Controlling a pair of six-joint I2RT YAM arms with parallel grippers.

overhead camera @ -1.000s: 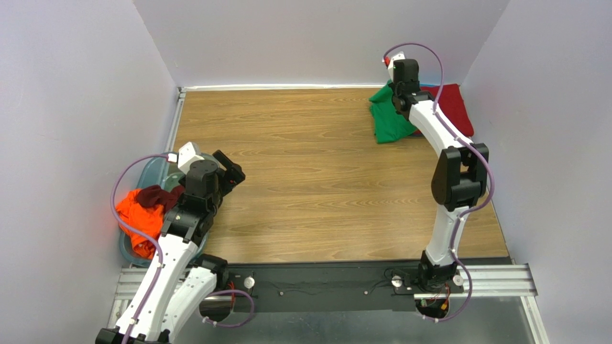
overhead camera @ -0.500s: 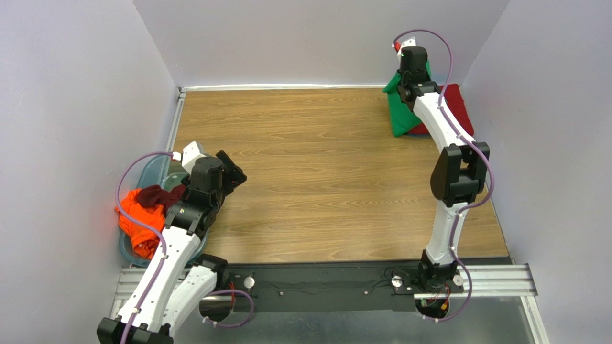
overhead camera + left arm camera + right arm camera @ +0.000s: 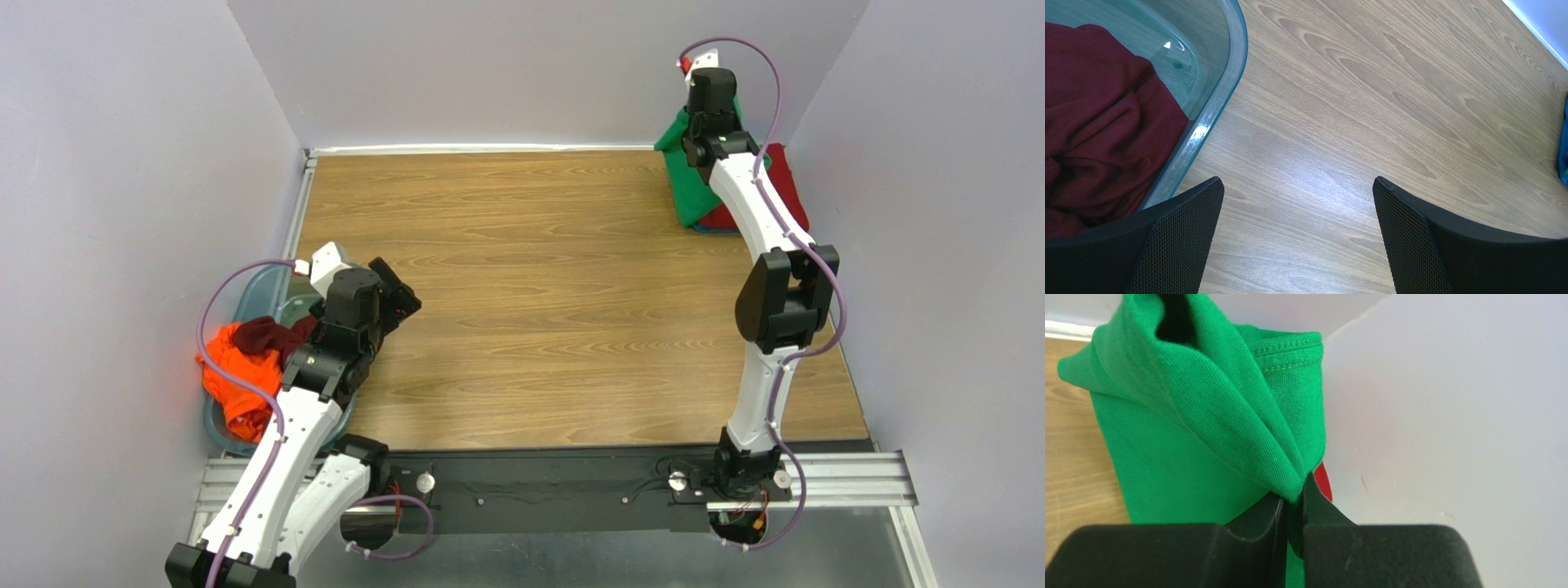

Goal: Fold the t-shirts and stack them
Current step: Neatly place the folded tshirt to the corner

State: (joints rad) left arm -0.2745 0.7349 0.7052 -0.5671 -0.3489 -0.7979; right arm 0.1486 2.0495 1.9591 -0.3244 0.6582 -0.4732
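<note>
I should next shift my right gripper to its right in the top view, lower it and release the green t-shirt. The uncovered red t-shirt (image 3: 788, 181) (image 3: 1323, 481) lies below and to that side.
My right gripper (image 3: 1293, 499) is shut on a fold of the bright green t-shirt (image 3: 1198, 422) and holds it lifted at the far right corner (image 3: 689, 165). Under it lies the red t-shirt (image 3: 785, 184), with a sliver of teal-blue cloth (image 3: 697, 226) at its edge. My left gripper (image 3: 1296, 233) is open and empty above the wood, beside the tub. The dark maroon t-shirt (image 3: 1094, 135) lies in the tub, seen from above (image 3: 260, 333) on top of the orange t-shirt (image 3: 233, 374).
The translucent bluish plastic tub (image 3: 1223, 79) stands at the near left edge of the wooden table (image 3: 540, 306). Grey walls enclose the table on three sides. The right arm (image 3: 773, 294) stretches along the right side.
My right gripper has lifted the green t-shirt and carried it back and right, over the red one, toward the corner. The left arm has barely moved.
</note>
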